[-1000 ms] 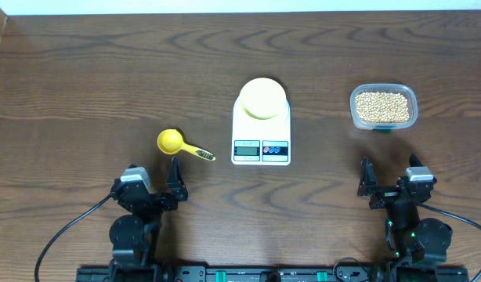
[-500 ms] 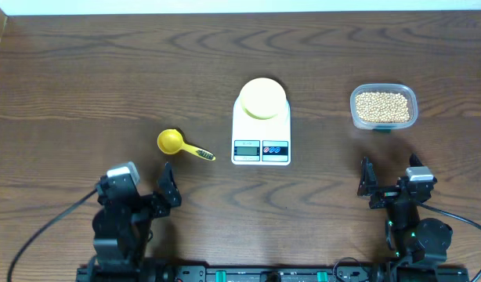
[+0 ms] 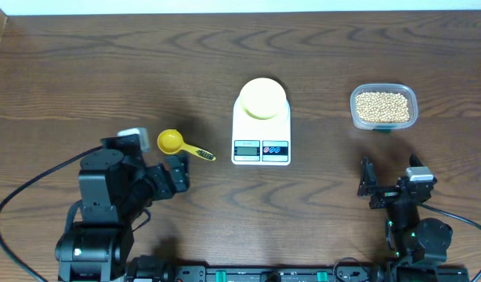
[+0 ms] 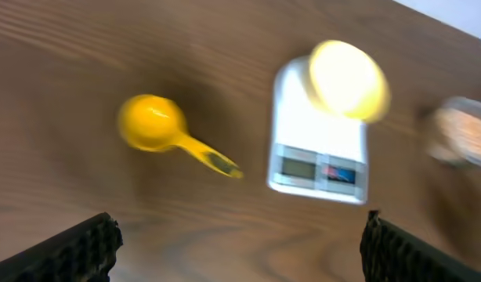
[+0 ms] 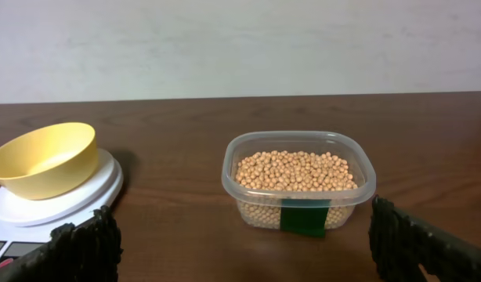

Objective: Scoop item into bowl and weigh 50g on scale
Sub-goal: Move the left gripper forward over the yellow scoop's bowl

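Observation:
I should bring my left gripper down and outward onto the rim of the scoop's cup (image 3: 160,144) (image 4: 126,131), because the cup is lying with its open side up and that rim is clear for my fingers.
Tan beans (image 3: 383,106) (image 5: 294,170) fill a clear plastic tub (image 3: 384,123) (image 5: 300,205) at the right. The pale-yellow bowl (image 3: 262,97) (image 5: 45,159) (image 4: 346,80) sits on the round platform of the white scale (image 3: 261,146) (image 4: 312,172) (image 5: 37,210) in the middle. A bright yellow scoop (image 3: 182,145) (image 4: 168,133) lies left of the scale. My left gripper (image 3: 175,174) (image 4: 239,252) is open and empty, raised just in front of the scoop. My right gripper (image 3: 367,186) (image 5: 248,251) is open and empty, in front of the tub.
The wood table (image 3: 84,78) has a pale wall beyond its far edge (image 5: 240,47). Black cables (image 3: 29,204) trail from both grippers' wrists toward the front edge.
My left arm has risen and swung forward toward the scoop, its gripper now just in front of the scoop's handle. The right arm has not moved.

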`<state>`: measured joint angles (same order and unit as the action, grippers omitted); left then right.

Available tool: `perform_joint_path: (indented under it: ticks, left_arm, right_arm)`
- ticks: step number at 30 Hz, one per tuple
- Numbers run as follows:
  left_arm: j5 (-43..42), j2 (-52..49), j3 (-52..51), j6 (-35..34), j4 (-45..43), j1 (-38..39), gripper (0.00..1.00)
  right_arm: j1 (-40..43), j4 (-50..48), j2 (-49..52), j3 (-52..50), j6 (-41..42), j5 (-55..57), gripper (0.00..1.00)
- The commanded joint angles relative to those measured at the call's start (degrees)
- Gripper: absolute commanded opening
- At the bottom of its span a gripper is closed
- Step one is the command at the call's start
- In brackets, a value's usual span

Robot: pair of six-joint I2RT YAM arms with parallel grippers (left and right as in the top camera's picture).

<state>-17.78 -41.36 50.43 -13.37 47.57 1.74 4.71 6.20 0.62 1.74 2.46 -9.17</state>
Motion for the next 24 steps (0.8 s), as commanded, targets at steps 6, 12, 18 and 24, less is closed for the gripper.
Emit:
perform_joint_path:
  ticks: [6,12,18,24]
  left_arm:
    - [-9.6,-2.5,1.1,-2.0,-2.1,0.1,1.00]
    - [12.5,-5.3,1.1,-21.1,-0.4,0.1,1.00]
    - [23.1,-12.9,1.1,-35.1,-0.2,0.1,0.99]
    - [23.8,-24.8,1.1,-38.5,-4.7,0.1,0.92]
  right_arm:
    - [0.1,0.0,-0.3,-0.3,-0.4,0.2,0.99]
    - [0.1,0.0,-0.3,-0.3,-0.4,0.2,0.99]
    - [0.1,0.0,-0.3,-0.3,-0.4,0.2,0.99]
    - [0.1,0.0,-0.3,-0.3,-0.4,0.2,0.99]
